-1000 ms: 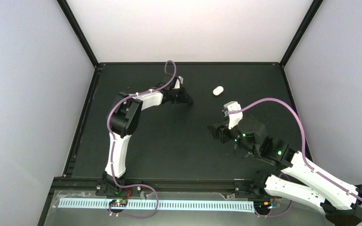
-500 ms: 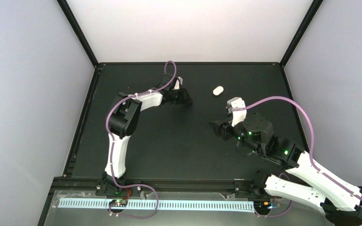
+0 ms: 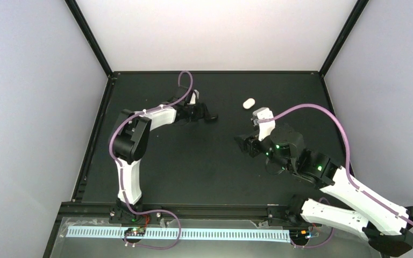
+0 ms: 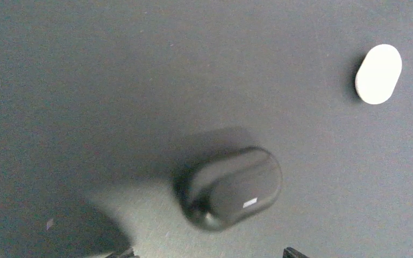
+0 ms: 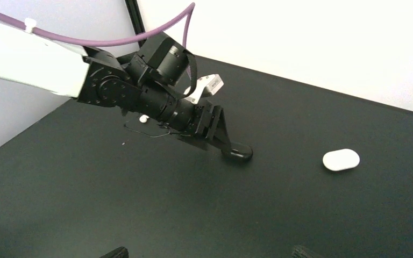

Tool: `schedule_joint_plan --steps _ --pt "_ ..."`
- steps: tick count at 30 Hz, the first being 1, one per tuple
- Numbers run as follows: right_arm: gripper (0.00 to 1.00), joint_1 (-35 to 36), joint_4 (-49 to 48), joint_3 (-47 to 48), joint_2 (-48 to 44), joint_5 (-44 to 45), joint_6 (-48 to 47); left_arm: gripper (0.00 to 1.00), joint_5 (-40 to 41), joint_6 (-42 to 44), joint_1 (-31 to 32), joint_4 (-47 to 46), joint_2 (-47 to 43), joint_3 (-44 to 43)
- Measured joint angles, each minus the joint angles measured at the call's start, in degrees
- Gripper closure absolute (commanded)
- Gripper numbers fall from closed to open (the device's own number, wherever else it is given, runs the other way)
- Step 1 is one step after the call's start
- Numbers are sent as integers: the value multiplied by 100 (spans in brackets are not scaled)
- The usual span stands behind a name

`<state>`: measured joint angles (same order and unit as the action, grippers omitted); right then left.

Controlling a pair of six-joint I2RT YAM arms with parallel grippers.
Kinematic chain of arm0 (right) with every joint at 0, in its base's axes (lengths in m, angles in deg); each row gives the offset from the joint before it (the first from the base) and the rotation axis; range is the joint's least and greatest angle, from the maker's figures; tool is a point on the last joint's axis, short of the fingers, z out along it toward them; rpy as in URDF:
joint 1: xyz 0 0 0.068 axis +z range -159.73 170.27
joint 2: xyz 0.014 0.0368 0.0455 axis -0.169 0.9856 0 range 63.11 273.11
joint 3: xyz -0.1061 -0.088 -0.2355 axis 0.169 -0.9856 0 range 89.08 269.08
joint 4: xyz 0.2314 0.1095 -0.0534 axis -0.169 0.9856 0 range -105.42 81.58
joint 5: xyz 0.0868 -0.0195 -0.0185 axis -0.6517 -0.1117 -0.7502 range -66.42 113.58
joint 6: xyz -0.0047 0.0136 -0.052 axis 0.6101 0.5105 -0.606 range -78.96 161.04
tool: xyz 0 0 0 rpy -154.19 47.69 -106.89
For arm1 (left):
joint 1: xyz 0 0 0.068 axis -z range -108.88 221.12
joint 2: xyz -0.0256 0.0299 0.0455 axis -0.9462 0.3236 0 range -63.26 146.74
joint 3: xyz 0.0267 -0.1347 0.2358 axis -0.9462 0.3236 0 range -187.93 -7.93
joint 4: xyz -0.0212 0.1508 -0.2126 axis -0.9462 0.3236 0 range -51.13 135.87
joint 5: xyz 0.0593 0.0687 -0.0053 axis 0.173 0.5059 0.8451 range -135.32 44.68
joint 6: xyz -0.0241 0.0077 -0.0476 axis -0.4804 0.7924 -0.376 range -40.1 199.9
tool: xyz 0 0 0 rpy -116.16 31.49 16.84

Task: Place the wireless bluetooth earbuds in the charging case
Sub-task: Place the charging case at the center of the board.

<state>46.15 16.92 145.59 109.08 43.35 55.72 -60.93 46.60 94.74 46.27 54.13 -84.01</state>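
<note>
My right gripper moves outward and down with a turn next, astride the far half of the white charging case (image 3: 250, 102) (image 5: 348, 159), as it lies beyond the open, empty fingers.
A black case (image 4: 231, 185), a glossy oval, lies on the black mat just ahead of my left gripper (image 4: 209, 252). The left jaws are open, with a fingertip on each side of the case and neither touching it. In the right wrist view the case (image 5: 238, 153) sits at the tip of the left gripper (image 5: 218, 134). A tiny white bud (image 5: 144, 118), perhaps one of the earbuds, shows under the left wrist. My right gripper (image 5: 209, 251) is open and empty, hovering well short of the case. From above, the left gripper (image 3: 209, 116) and the right gripper (image 3: 240, 144) face each other.
The white oval charging case, about the size of the black case, lies on the mat to its right; it is also in the left wrist view as the white oval (image 4: 378, 73). A raised black frame (image 3: 215, 72) edges the mat, with white walls beyond.
My left gripper has gone from shut to open, leaving the black case on the mat, and its arm drew back a little to the left. The right arm shifted slightly left.
</note>
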Motion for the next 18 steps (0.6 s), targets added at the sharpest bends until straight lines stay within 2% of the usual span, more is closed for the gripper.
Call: schedule_joint_plan --steps 2,3,6,10,15,18 --pt "21 0 -46 107 166 15 0 5 120 90 -35 94 -243 153" --pt "21 -9 -68 175 254 33 7 2 179 155 -55 160 -402 243" --pt "22 -367 -273 581 807 -76 175 1 459 306 -164 446 -1263 623" --pt "23 -1547 -946 693 1510 -442 868 1 916 590 -302 671 -2728 1049" --pt "24 -2796 -1670 525 2398 -702 2096 1 1320 848 -334 232 -5023 2175" --pt "24 -3359 -2039 525 3187 -756 2583 1 1412 916 -321 -57 -6033 2828"
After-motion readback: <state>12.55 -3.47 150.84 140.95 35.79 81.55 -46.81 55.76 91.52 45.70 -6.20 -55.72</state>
